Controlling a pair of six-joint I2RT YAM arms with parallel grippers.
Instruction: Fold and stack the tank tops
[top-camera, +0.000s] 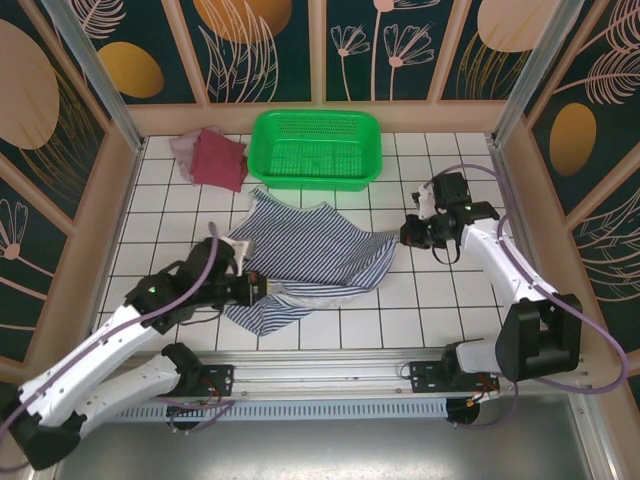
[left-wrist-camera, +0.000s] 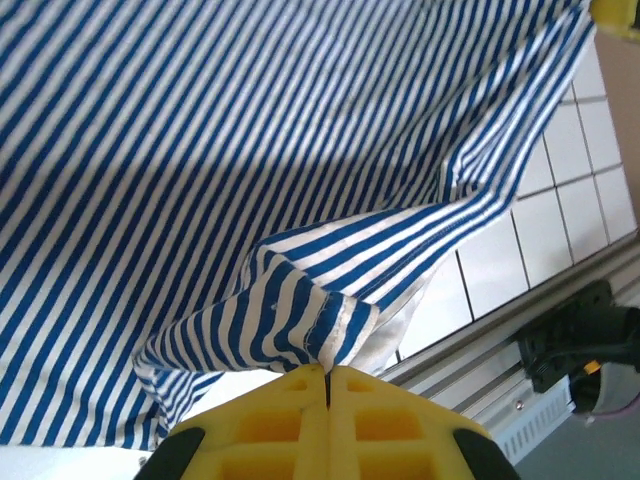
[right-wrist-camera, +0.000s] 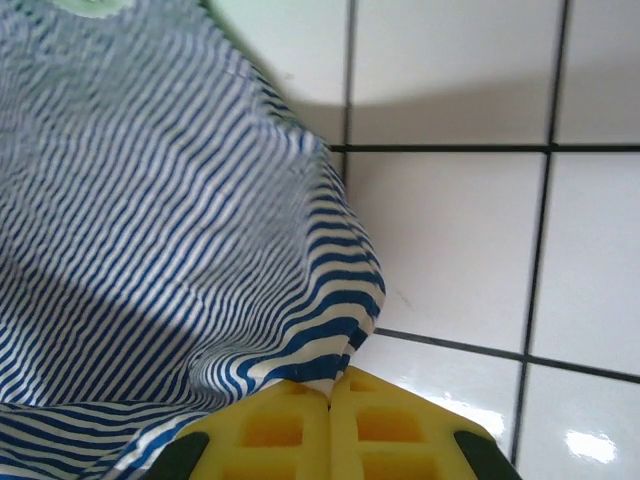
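Observation:
The striped hem goes onto the white tiles next, carried by my right gripper away from my base and my left gripper.
The navy-and-white striped tank top (top-camera: 315, 255) is stretched over the middle of the tiled table between both arms. My left gripper (top-camera: 258, 290) is shut on its near-left hem; in the left wrist view the yellow jaws (left-wrist-camera: 327, 372) pinch a bunched fold of striped cloth (left-wrist-camera: 300, 200). My right gripper (top-camera: 405, 236) is shut on the top's right edge; in the right wrist view the pinch (right-wrist-camera: 328, 385) holds the striped hem (right-wrist-camera: 160, 230). A dark red tank top (top-camera: 220, 160) lies neatly folded at the back left, over a mauve-pink one (top-camera: 186, 147).
A green plastic basket (top-camera: 316, 148) stands at the back centre, just beyond the striped top. Low walls ring the white tiled table (top-camera: 440, 310). A metal rail (top-camera: 330, 378) runs along the near edge by the arm bases.

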